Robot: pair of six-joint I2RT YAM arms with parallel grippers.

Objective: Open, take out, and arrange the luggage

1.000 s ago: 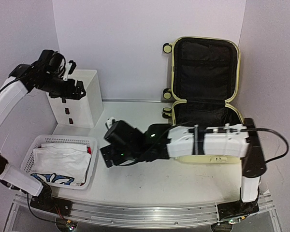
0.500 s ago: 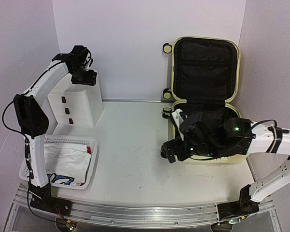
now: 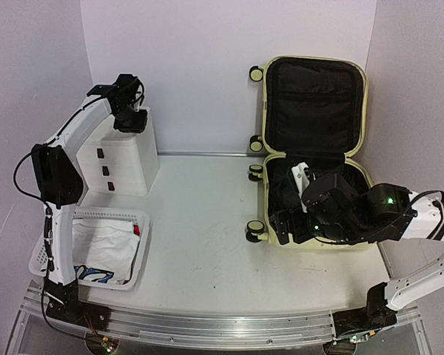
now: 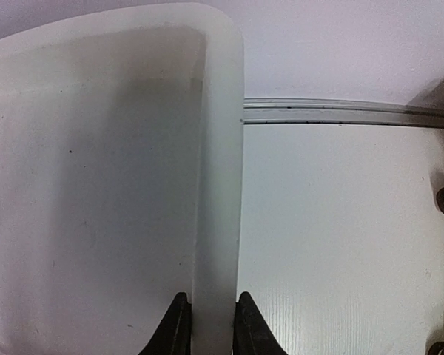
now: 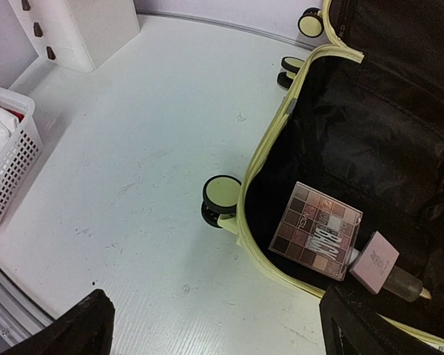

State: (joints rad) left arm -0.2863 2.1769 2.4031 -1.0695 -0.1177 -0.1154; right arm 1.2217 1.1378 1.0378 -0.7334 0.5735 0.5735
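My left gripper will next slide the white drawer box [image 3: 122,151] to the right in the top view and let go of it, because the tabletop before the suitcase's wheels is bare.
The luggage [image 3: 265,111], a pale yellow hard-shell suitcase, lies open at the right, its black-lined lid upright against the back wall. My right gripper [image 3: 285,224] hovers wide open over its front-left corner, holding nothing. In the right wrist view [image 5: 222,329] the yellow rim [image 5: 243,222] curves past an eyeshadow palette [image 5: 316,229] and a small pink box lying against a bottle [image 5: 377,262] on the black lining. My left gripper [image 3: 129,118] is up at the white drawer box [image 3: 122,151]. Its fingers [image 4: 179,329] press both sides of the box's raised top edge [image 4: 218,185].
A white perforated basket [image 3: 140,222] with folded clothes sits at the front left, also in the right wrist view [image 5: 15,159]. A suitcase wheel [image 5: 222,196] juts out onto the white table [image 3: 207,244]. Walls close in behind and at both sides.
My left gripper has closed onto the drawer box's top edge. The right arm swung from the table's middle rightward, over the suitcase's front-left corner, staying open.
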